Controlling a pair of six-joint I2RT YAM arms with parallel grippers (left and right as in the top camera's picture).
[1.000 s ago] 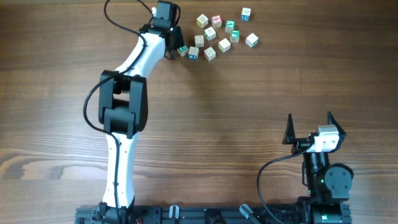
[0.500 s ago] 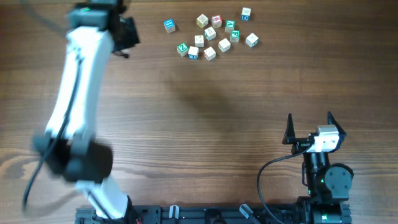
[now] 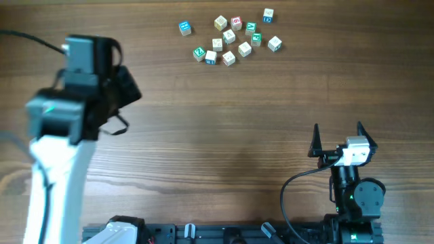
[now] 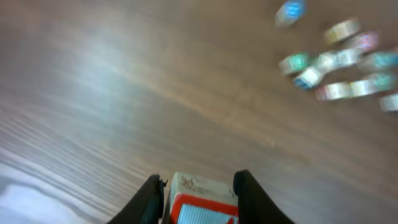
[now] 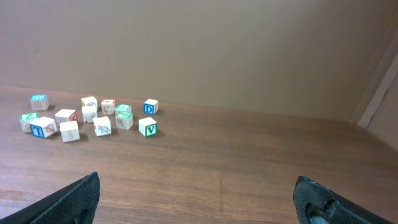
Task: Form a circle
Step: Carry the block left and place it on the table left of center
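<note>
My left gripper should move down and let go of the red-bordered cube (image 4: pixel 202 193) on the bare tabletop, because that open spot is below my gripper, away from the cluster.
Several small pale wooden letter cubes (image 3: pixel 230 37) lie in a loose cluster at the table's far side, forming no circle. They also show in the right wrist view as cubes (image 5: pixel 93 118) and, blurred, in the left wrist view as cubes (image 4: pixel 336 56). One blue-printed cube (image 3: pixel 184 28) sits a little left of the rest. My left gripper (image 3: pixel 129 89) hovers far to the left of the cluster, shut on a red-bordered cube (image 4: pixel 202 193) between its fingers (image 4: pixel 152 193). My right gripper (image 3: pixel 338 129) stands wide open at the near right, nothing between its jaws (image 5: pixel 196 180).
The wooden table (image 3: pixel 237 122) stretches between the cluster and both arms. The left arm's white link (image 3: pixel 51 176) rises over the near left. A brown wall (image 5: pixel 199 50) backs the table's far edge.
My left arm has swung away from the cluster, leftward and toward the near side, with a cube in its jaws. The blue cube left of the cluster now shows. The right arm is still.
</note>
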